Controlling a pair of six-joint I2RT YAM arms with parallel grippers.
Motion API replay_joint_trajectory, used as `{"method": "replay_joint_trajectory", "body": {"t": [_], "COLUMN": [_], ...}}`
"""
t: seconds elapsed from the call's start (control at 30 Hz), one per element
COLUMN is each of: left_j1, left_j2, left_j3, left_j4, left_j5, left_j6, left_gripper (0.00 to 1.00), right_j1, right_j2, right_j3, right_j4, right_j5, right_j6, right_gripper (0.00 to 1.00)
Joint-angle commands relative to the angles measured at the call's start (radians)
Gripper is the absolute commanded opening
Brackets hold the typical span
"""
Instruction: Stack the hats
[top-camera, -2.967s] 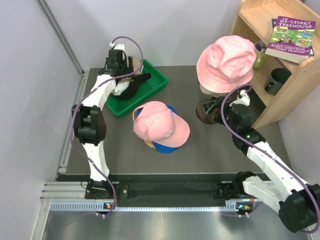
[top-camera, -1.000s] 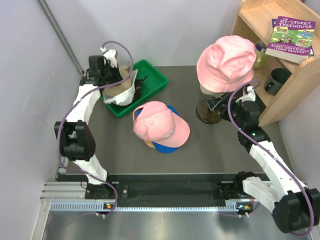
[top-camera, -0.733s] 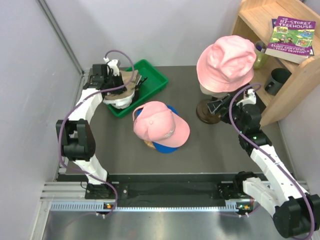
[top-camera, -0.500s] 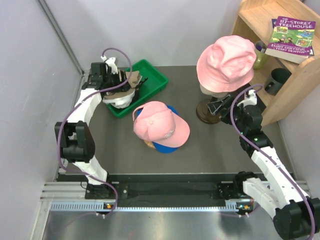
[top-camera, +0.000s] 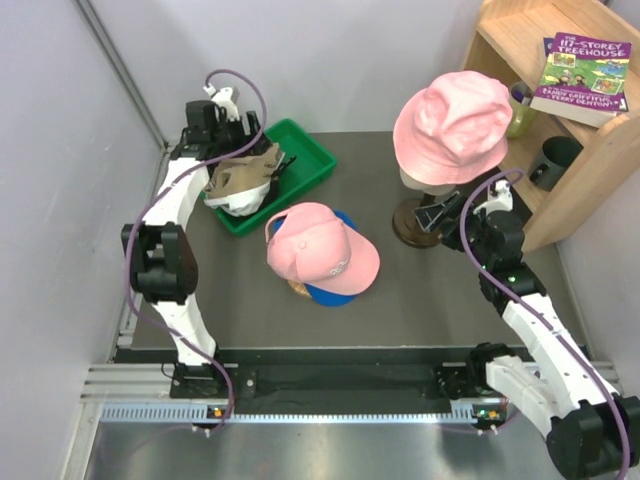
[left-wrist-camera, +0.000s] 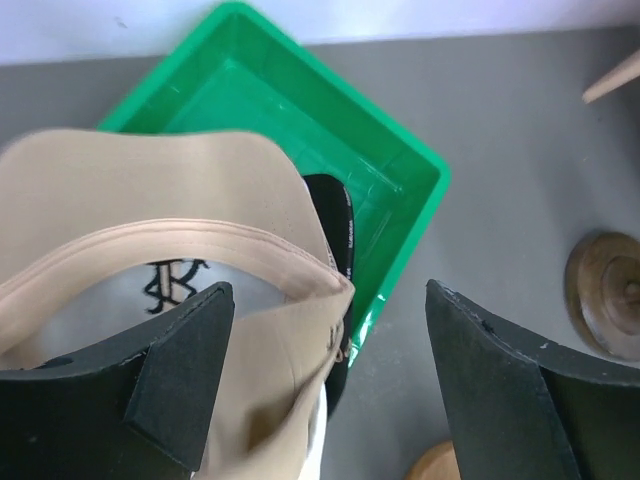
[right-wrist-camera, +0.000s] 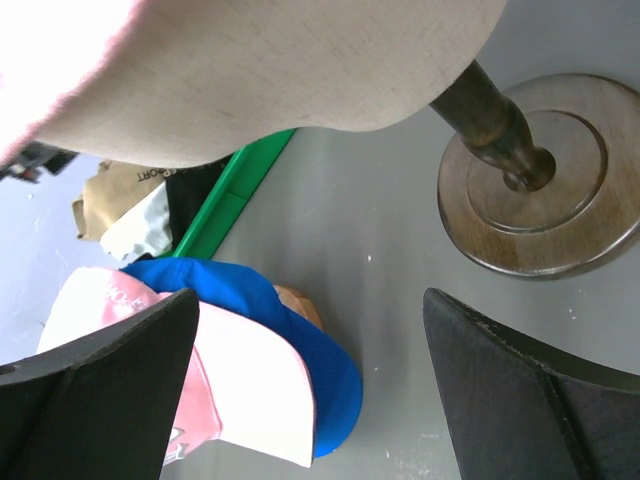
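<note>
I will lower my left gripper next, with its open fingers going on both sides of the edge of the tan cap's soft fabric (top-camera: 272, 156) (left-wrist-camera: 312, 335), because that edge shows between them below the gripper.
A pink cap (top-camera: 320, 245) sits on a blue cap (top-camera: 338, 294) on a wooden stand at the table's middle; both show in the right wrist view, pink (right-wrist-camera: 250, 385) over blue (right-wrist-camera: 290, 330). A tan cap (top-camera: 245, 170) lies on a white cap (top-camera: 235, 200) and a black cap (left-wrist-camera: 335, 225) in the green tray (top-camera: 312, 160). My left gripper (left-wrist-camera: 330, 300) is open just above the tan cap (left-wrist-camera: 150, 190), whose edge lies by the left finger. My right gripper (right-wrist-camera: 310, 298) is open and empty near the mannequin's base (top-camera: 412, 225).
A cream mannequin head (right-wrist-camera: 280, 70) wearing a pink bucket hat (top-camera: 450, 120) stands on a round wooden base (right-wrist-camera: 540, 200) at the back right. A wooden shelf (top-camera: 570, 150) with a book (top-camera: 585, 75) is at the right edge. Walls close off the left and back.
My left gripper has risen a little and shifted towards the back wall, still over the tray's pile. The tan cap now lies a little further left on the pile. The right arm has barely moved.
</note>
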Motion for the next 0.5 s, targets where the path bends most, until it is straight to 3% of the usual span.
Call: {"method": "replay_joint_trajectory", "body": {"t": [0.0, 0.2, 0.43, 0.47], "left_j1": [-0.033, -0.046, -0.046, -0.046], "left_j2": [0.092, 0.094, 0.068, 0.063], "left_j3": [0.077, 0.042, 0.005, 0.000], "left_j4": [-0.042, -0.082, -0.075, -0.068], "left_j5": [0.024, -0.019, -0.080, -0.085], "left_j6": [0.046, 0.102, 0.128, 0.125], "left_gripper": [0.82, 0.79, 0.39, 0.27], "right_j1": [-0.019, -0.024, -0.029, -0.029], "right_j2": [0.014, 0.023, 0.039, 0.039], "right_j3": [0.017, 0.014, 0.013, 0.013], "right_j4": [0.038, 0.039, 0.039, 0.041], "right_j5": [-0.009, -0.004, -0.012, -0.012], "right_j6": [-0.018, -0.016, -0.010, -0.009], "right_gripper": [0.93, 0.93, 0.93, 0.93]}}
